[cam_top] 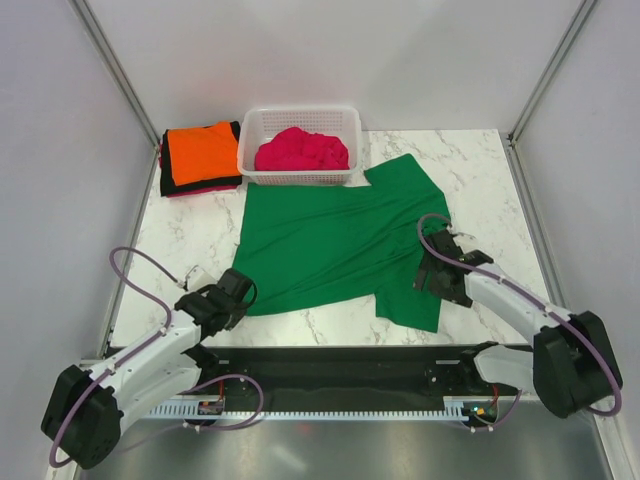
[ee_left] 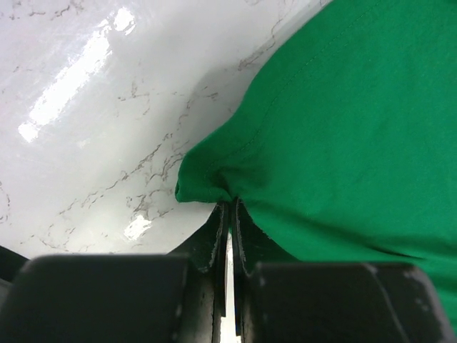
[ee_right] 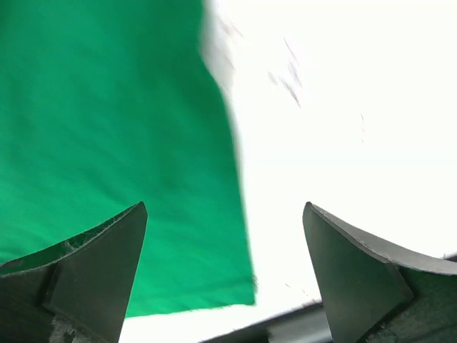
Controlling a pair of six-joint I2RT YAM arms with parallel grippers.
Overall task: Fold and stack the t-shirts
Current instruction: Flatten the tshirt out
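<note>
I should lower my right gripper, move it gently back toward the t-shirt's near corner, and close it on the sleeve's outer edge (cam_top: 439, 313) (ee_right: 244, 236), which is below the gripper and between its open fingers.
A bright green t-shirt (cam_top: 330, 240) lies spread flat on the marble table. My left gripper (cam_top: 240, 290) is at its near left corner and shut on the cloth. In the left wrist view the fingertips (ee_left: 222, 214) pinch a bunched corner of the green t-shirt (ee_left: 343, 107). My right gripper (cam_top: 432, 275) hovers open over the shirt's near right sleeve. In the right wrist view the edge of the green t-shirt (ee_right: 107, 107) runs between the wide jaws of that gripper (ee_right: 225, 207), which hold nothing. A magenta-pink t-shirt (cam_top: 300, 150) lies crumpled in the basket. An orange t-shirt (cam_top: 200, 152) lies folded on dark ones at the back left.
The white lattice basket (cam_top: 300, 112) stands at the back centre, touching the green shirt's far edge. Grey walls close in the table on the left, right and back. A black rail (cam_top: 330, 370) runs along the near edge between the arm bases.
</note>
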